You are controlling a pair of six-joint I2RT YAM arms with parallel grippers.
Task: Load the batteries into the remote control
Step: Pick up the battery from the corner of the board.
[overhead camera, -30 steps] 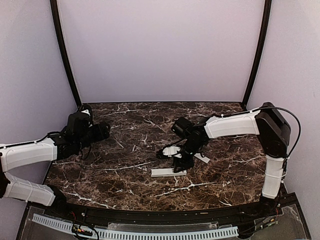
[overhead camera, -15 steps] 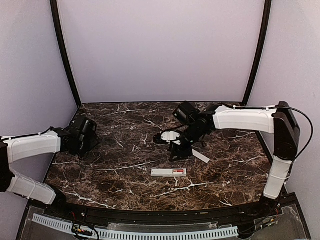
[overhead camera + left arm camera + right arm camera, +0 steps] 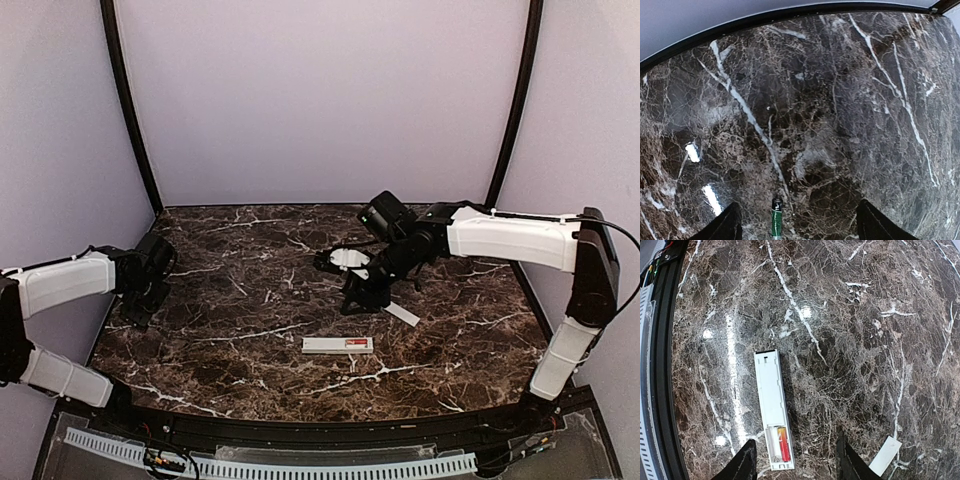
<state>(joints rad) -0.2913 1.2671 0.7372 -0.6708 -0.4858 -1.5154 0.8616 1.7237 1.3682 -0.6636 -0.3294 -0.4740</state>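
Note:
Next, my left gripper goes down and centres its fingers around the green-wrapped cell [image 3: 776, 219], which lies below them, off-centre to the left in the wrist view.
The white remote control [image 3: 338, 345] lies back-up near the table's middle front. In the right wrist view the remote [image 3: 771, 400] has its battery bay open at the near end, with one red battery [image 3: 783, 442] seated in it and the slot beside it empty. My right gripper [image 3: 795, 466] is open and empty, hovering above that end; in the top view it [image 3: 356, 300] is just behind the remote. My left gripper [image 3: 797, 231] is open over the far left of the table [image 3: 135, 312]. A small green-wrapped cell [image 3: 776, 219] lies on the marble between its fingers, nearer the left one.
A thin flat white strip [image 3: 402, 314] lies right of the remote and also shows in the right wrist view [image 3: 885, 456]. The dark marble table [image 3: 250, 300] is bounded by a black frame at the back, and by a cable tray [image 3: 270, 466] at the front.
My right gripper has lifted off the remote and drawn back a little, the arm reaching out further. My left gripper has swung left and nearer, down towards the table's left edge.

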